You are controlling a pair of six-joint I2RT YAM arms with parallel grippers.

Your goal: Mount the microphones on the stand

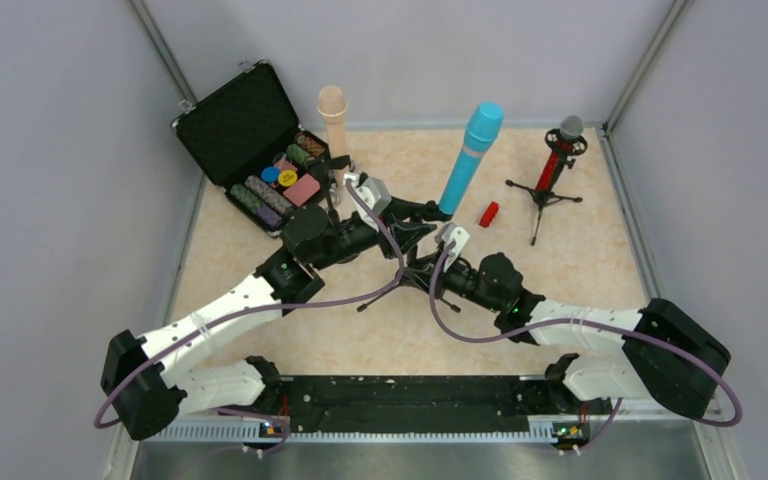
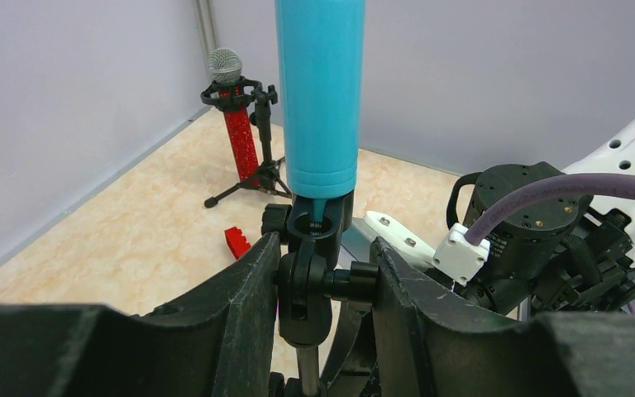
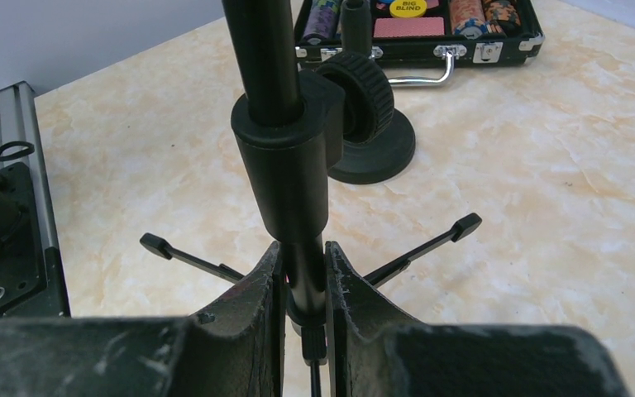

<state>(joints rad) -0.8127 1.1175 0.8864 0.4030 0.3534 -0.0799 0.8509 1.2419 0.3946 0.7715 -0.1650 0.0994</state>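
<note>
I will move my left gripper outward and down, set the tripod legs on the tabletop, then release the swivel joint, as the cyan-blue microphone [image 1: 472, 155] sits in its clip.
The cyan-blue microphone [image 1: 472, 155] stands tilted in the clip [image 2: 318, 222] of the middle tripod stand [image 1: 410, 275]. My left gripper [image 1: 422, 212] is shut on that stand's swivel joint and its knob [image 2: 322, 277], just under the blue microphone [image 2: 320, 91]. My right gripper [image 1: 438, 262] is shut on the stand's pole [image 3: 303, 273] low down, above the tripod legs [image 3: 430, 244]. The beige microphone [image 1: 333, 112] stands upright on a round-base stand [image 3: 372, 153]. The red microphone [image 1: 563, 150] sits in its tripod stand at the far right, and also shows in the left wrist view [image 2: 236, 116].
An open black case [image 1: 250, 135] of poker chips lies at the far left, close to the beige microphone's stand. A tiny red block [image 1: 488, 213] lies on the table between the blue and red microphones. Grey walls enclose the table.
</note>
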